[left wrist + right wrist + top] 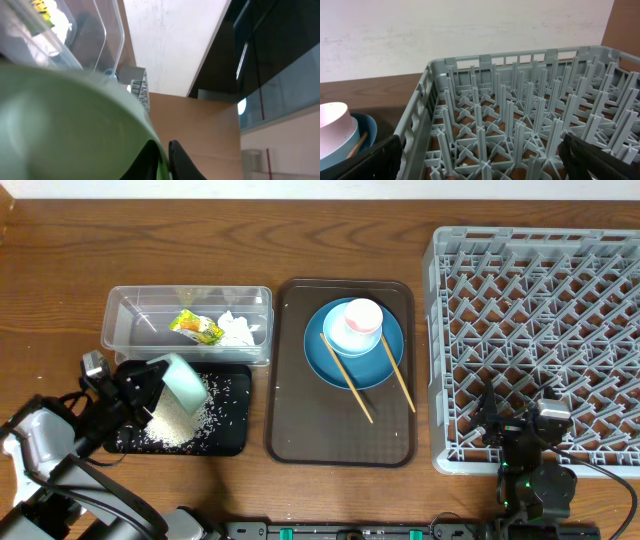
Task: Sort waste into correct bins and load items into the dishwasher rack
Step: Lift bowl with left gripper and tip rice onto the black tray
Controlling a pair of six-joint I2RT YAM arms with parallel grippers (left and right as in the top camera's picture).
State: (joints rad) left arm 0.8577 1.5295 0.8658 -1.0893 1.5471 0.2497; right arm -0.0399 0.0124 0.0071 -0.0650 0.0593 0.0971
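The brown tray's empty near part is to the right of my left gripper in the overhead view, so I should swing there, level the bowl, lower it and let go.
My left gripper [150, 380] is shut on the rim of the pale green bowl [183, 379], tipped over the black tray [230, 430], where white rice grains [178, 425] lie in a heap. In the left wrist view the bowl [65, 125] fills the lower left, its rim pinched between my fingers [164, 160]. The clear tub [130, 330] holds the white tissue [237, 330] and the yellow-green wrapper [196, 327]. The blue plate [392, 345] on the brown tray carries the light blue bowl [345, 345], the pink cup [359, 320] and two chopsticks [345, 377]. My right gripper [480, 155] is open over the grey rack [540, 330].
The brown serving tray [300, 430] lies between the bins and the rack. The rack's far corners and pegs [510, 125] fill most of the right wrist view, with the pink cup [332, 125] at the left edge. The table's front edge runs close to both arms.
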